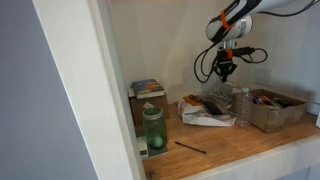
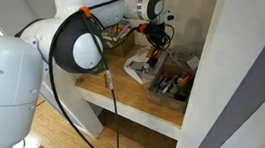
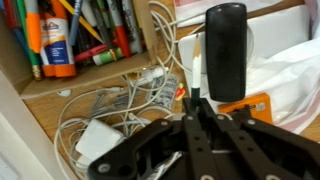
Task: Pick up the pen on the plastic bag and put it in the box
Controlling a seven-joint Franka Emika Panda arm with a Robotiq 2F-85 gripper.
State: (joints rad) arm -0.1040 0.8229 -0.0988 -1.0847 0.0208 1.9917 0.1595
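Note:
My gripper moves from the bag (image 1: 205,112) over the open cardboard box (image 1: 276,110) next, then lowers toward the markers and releases, since my fingers already hold the pen.
My gripper (image 1: 226,72) hangs above the white plastic bag (image 1: 205,112) on the wooden counter; it also shows in an exterior view (image 2: 155,41). In the wrist view the jaws (image 3: 196,100) are shut on a thin pencil with a pale wooden tip, which sticks out between the fingertips. The bag (image 3: 285,70) lies below on the right. The cardboard box (image 1: 276,110), full of pens and markers, stands to the side of the bag. It shows at the top left of the wrist view (image 3: 60,80) and in an exterior view (image 2: 172,85).
A black oblong object (image 3: 226,50) and an orange packet (image 3: 262,106) lie on the bag. Tangled white cables with a charger (image 3: 100,135) lie between bag and box. A clear bottle (image 1: 241,105), a green jar (image 1: 152,128) and a loose stick (image 1: 190,147) are on the counter.

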